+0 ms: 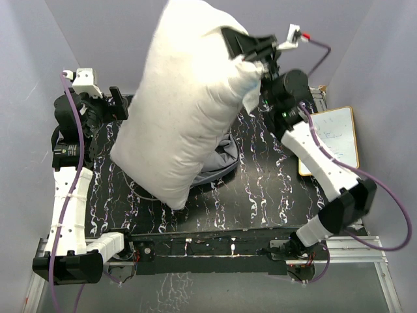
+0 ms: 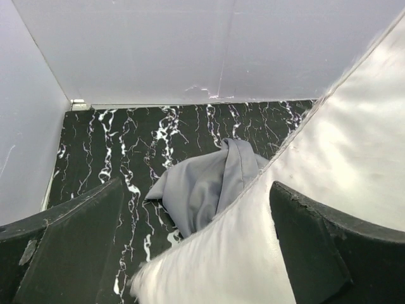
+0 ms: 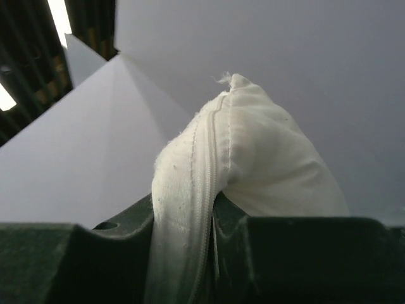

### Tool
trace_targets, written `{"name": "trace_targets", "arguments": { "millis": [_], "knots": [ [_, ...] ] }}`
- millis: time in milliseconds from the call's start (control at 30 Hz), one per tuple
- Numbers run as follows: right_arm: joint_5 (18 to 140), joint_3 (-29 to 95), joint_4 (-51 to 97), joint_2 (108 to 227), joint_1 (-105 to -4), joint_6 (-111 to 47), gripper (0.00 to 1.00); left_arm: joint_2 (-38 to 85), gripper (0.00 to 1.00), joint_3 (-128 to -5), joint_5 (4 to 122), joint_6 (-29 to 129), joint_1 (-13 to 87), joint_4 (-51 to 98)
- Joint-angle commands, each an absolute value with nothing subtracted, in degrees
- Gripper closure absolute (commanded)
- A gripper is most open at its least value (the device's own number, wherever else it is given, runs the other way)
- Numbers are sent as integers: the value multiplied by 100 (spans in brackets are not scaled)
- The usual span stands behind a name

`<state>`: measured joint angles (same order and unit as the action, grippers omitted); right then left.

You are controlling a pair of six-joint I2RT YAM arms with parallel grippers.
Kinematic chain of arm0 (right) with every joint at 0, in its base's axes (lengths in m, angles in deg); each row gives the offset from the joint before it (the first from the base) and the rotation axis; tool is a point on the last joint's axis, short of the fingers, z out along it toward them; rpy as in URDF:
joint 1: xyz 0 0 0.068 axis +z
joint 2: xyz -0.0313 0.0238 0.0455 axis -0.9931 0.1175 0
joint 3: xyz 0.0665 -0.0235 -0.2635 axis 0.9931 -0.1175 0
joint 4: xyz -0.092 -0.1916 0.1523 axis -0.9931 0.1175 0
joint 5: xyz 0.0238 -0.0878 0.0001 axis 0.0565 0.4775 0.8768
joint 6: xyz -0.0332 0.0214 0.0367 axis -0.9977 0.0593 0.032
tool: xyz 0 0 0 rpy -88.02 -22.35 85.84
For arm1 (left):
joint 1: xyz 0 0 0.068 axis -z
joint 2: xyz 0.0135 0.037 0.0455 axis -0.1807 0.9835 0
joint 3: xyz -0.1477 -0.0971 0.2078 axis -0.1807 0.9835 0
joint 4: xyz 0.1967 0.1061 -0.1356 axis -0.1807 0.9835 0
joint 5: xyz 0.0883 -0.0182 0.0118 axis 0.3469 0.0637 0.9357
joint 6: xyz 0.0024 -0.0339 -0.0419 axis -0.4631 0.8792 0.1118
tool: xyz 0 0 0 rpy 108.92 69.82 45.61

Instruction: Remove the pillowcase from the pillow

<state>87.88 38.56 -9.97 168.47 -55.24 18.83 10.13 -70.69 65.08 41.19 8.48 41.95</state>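
Observation:
My right gripper lowers the pillow's corner onto the bare marbled tabletop (image 1: 260, 147) beside the whiteboard below next and releases it. The pillow's case is already off.
The off-white pillow (image 1: 186, 104) hangs in the air, held high by its upper right corner. My right gripper (image 1: 251, 53) is shut on that corner; the wrist view shows the zippered seam of the pillow (image 3: 202, 171) pinched between the jaws. The grey pillowcase (image 1: 221, 160) lies crumpled on the black marbled table (image 1: 273, 189), mostly hidden behind the pillow's lower end. In the left wrist view the pillowcase (image 2: 205, 183) lies beyond the pillow's pointed corner (image 2: 253, 253). My left gripper (image 1: 120, 104) is open at the pillow's left side; the pillow's corner hangs clear of its jaws, ungripped.
A small whiteboard (image 1: 332, 140) lies at the table's right edge. Grey walls (image 2: 190, 44) enclose the table on the left, right and back.

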Motion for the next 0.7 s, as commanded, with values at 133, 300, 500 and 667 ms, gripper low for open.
{"name": "trace_targets", "arguments": {
  "millis": [133,300,500,667],
  "knots": [
    [10525,242,-2483,15614,-5867,1270,92,949,3,-7174,6127,3923,865,4566],
    [10678,-1206,-2432,15195,-5867,757,90,903,3,-6939,5976,3864,863,4565],
    [10109,-1706,-2036,15053,-6040,184,20,912,3,-6673,5738,4059,865,4526],
    [10579,-1629,-1289,14574,-6130,-991,2,828,3,-6097,5393,4350,864,4066]
  ]
}}
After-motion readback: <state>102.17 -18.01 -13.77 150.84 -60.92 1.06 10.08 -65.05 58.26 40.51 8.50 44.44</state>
